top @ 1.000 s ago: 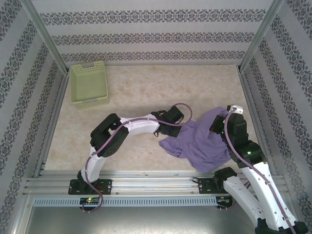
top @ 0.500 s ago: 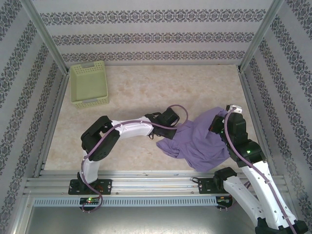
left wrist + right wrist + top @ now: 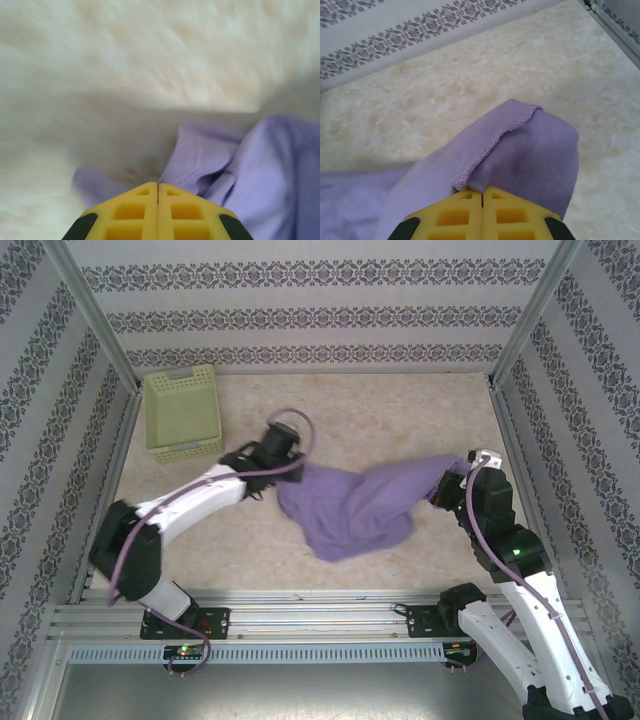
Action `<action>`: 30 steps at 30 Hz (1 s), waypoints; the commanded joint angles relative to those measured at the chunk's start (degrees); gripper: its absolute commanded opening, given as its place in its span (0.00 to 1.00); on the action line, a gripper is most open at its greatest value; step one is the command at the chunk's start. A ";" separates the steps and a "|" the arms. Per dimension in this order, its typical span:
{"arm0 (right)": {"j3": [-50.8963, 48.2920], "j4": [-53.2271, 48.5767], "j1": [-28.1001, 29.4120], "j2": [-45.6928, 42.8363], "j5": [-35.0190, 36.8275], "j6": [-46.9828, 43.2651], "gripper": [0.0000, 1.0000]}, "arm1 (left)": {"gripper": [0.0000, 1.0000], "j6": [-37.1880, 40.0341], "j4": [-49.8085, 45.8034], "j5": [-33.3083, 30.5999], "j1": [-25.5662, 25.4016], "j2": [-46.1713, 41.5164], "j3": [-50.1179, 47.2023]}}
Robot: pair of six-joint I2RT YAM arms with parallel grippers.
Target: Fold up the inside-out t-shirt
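Note:
My left gripper is going to move toward the basket and down next. It will let go over the bare tabletop below it, nearer the basket, because the shirt lies bunched.
The inside-out t-shirt [image 3: 350,508] is a lavender bunch stretched across the middle of the table between both grippers. My left gripper [image 3: 288,476] is shut on the shirt's left end; in the left wrist view its yellow fingertips [image 3: 145,192] meet with purple fabric [image 3: 250,170] running out from them. My right gripper [image 3: 448,484] is shut on the right end; in the right wrist view the shirt's stitched hem [image 3: 495,142] rises straight out of the closed gripper [image 3: 482,190]. The shirt sags onto the table between the two grips. No lettering shows.
A pale green basket [image 3: 183,412] stands at the far left corner, a short way beyond the left gripper. Patterned walls and metal posts enclose the table. An aluminium rail [image 3: 300,610] runs along the near edge.
The left arm has swung left and away from the bases, dragging its end of the shirt along and drawing it out sideways. The right gripper has barely moved.

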 commanded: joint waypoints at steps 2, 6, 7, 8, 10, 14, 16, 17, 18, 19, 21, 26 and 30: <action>1.33 2.88 -0.52 0.24 -4.56 -1.17 0.00 | 0.00 2.36 -2.89 -4.72 3.95 -9.54 -2.64; -3.25 1.77 -0.50 2.01 -3.67 1.25 0.00 | 0.00 1.55 -5.08 -6.79 7.72 -12.74 -6.29; -5.13 1.33 -0.56 2.33 -3.25 2.44 0.00 | 0.00 0.92 -5.80 -7.04 8.82 -12.50 -7.39; -6.79 1.03 -0.48 2.49 -3.14 3.56 0.00 | 0.00 0.25 -6.37 -6.92 9.93 -12.01 -8.25; -10.65 0.58 -0.51 2.82 -2.97 6.97 0.00 | 0.00 -1.46 -7.28 -4.78 12.07 -10.41 -9.96; -15.96 -0.36 -0.48 6.25 -4.21 12.07 0.00 | 0.00 -1.76 -8.12 -0.84 13.39 -7.63 -11.04; -17.24 -0.33 -0.65 8.24 -4.82 12.64 0.07 | 0.08 -1.42 -9.93 0.60 13.40 -6.39 -10.32; -17.28 -0.65 -0.61 8.75 -4.53 12.64 0.15 | 0.20 -1.21 -10.39 1.25 13.43 -6.22 -10.34; -16.97 -1.07 -0.72 9.03 -3.95 12.56 0.25 | 0.31 -0.77 -10.93 1.64 13.37 -6.51 -10.29; -16.42 -1.28 -0.77 9.03 -3.45 12.05 0.32 | 0.38 -0.22 -11.47 1.79 13.10 -6.99 -10.06; -15.22 -1.03 -1.02 8.88 -2.85 10.73 0.40 | 0.49 1.39 -12.55 1.53 11.58 -7.87 -8.94; -11.85 0.14 -2.00 10.54 -1.06 8.43 0.59 | 0.73 5.29 -16.21 -5.58 2.57 -4.64 -0.85; -11.02 2.12 -3.85 12.51 -1.26 7.57 0.66 | 0.78 8.33 -15.62 -5.72 -1.32 4.34 6.74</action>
